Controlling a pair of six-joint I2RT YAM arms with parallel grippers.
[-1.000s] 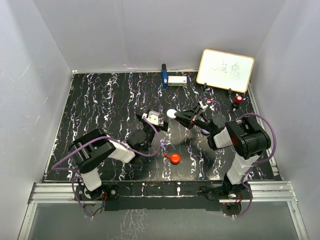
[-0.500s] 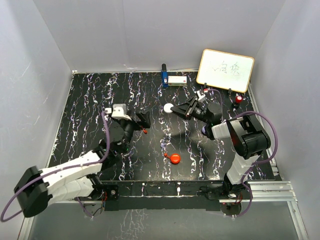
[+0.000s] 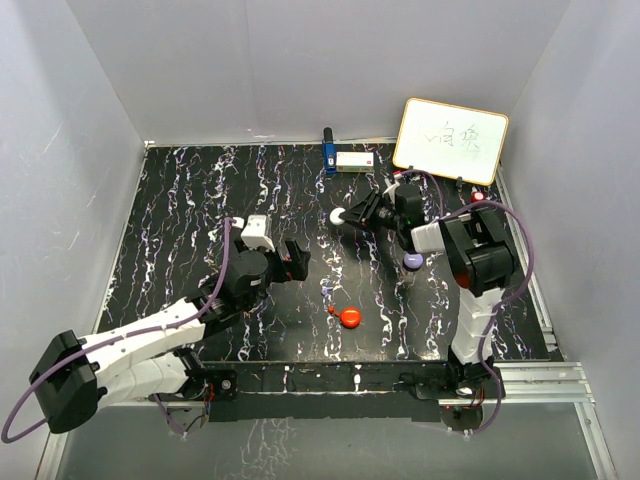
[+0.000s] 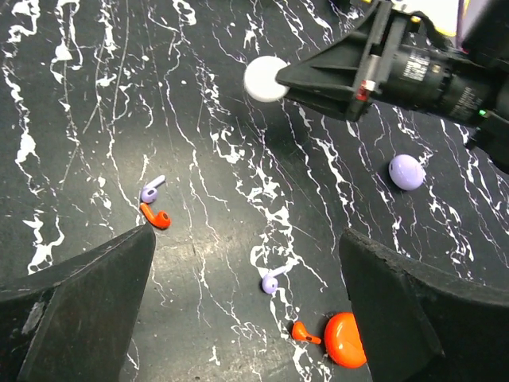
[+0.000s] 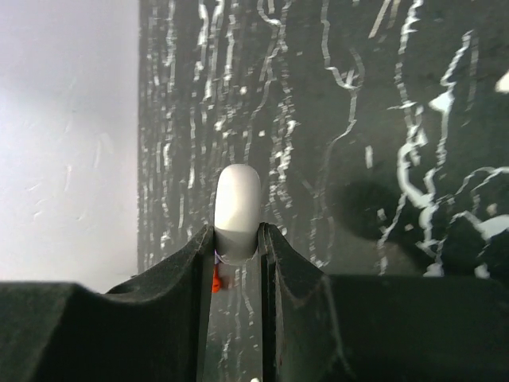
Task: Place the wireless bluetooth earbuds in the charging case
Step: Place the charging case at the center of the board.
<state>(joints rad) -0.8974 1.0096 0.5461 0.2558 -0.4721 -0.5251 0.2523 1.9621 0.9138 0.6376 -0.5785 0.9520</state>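
The robot's right gripper will next go down and slightly outward to the mat short of the white box, because that patch is free of earbuds and pods.
My right gripper (image 3: pixel 348 216) is shut on a round white pod (image 3: pixel 337 215), held nearly flat above the mat; the right wrist view shows it pinched between the fingertips (image 5: pixel 238 208). My left gripper (image 3: pixel 295 258) is open and empty, hovering over the mat's middle. Between its fingers (image 4: pixel 79 306) lie a pale lilac earbud (image 4: pixel 272 280) and a red earbud (image 4: pixel 305 333) beside a round red pod (image 4: pixel 347 341). A second lilac earbud (image 4: pixel 151 189) and a second red earbud (image 4: pixel 156 216) lie together further left. A round purple pod (image 3: pixel 413 260) lies under the right arm.
A whiteboard (image 3: pixel 450 140) stands at the back right. A blue object (image 3: pixel 328 152) and a white box (image 3: pixel 355 160) sit at the back edge, and a small red item (image 3: pixel 478 198) at the right edge. Grey walls enclose the black marbled mat (image 3: pixel 190 220).
My left arm has unfolded and its gripper swung left, then back towards the middle. My right gripper has moved towards the back, still holding the white pod.
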